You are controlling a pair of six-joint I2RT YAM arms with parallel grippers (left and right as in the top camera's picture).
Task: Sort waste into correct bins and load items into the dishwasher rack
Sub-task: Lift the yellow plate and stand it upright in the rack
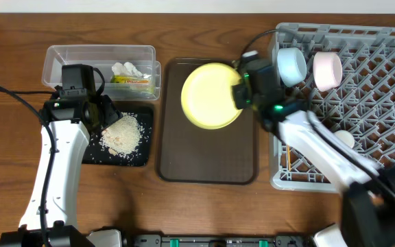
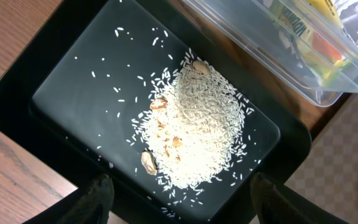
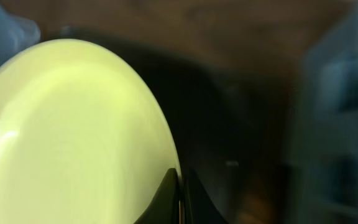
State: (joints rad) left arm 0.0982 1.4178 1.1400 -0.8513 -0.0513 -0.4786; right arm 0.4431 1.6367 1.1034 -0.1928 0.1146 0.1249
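My right gripper swings over the rack [image 1: 382, 103] slots beside the cup next, tipping the plate upright to release, as they lie to its right in the overhead view.
My right gripper [image 1: 241, 94] is shut on the rim of the round yellow plate [image 1: 210, 96] and holds it above the dark brown tray; the plate fills the left half of the right wrist view [image 3: 73, 137]. The grey dishwasher rack [image 1: 382, 103] holds the light blue bowl [image 1: 291, 66], the pinkish bowl [image 1: 327, 70], a pale cup [image 1: 345, 139] and chopsticks [image 1: 288, 159]. My left gripper [image 2: 179, 202] is open over the black tray [image 1: 142, 152], which holds a rice heap [image 2: 197, 127]. The clear container [image 1: 67, 58] holds the wrapper [image 1: 130, 81] and white tissue [image 1: 125, 68].
The dark brown serving tray [image 1: 208, 161] lies between the black tray and the rack. Black cables run across the wooden table at left [image 1: 12, 96]. The rack's near edge [image 1: 300, 182] lies under my right arm.
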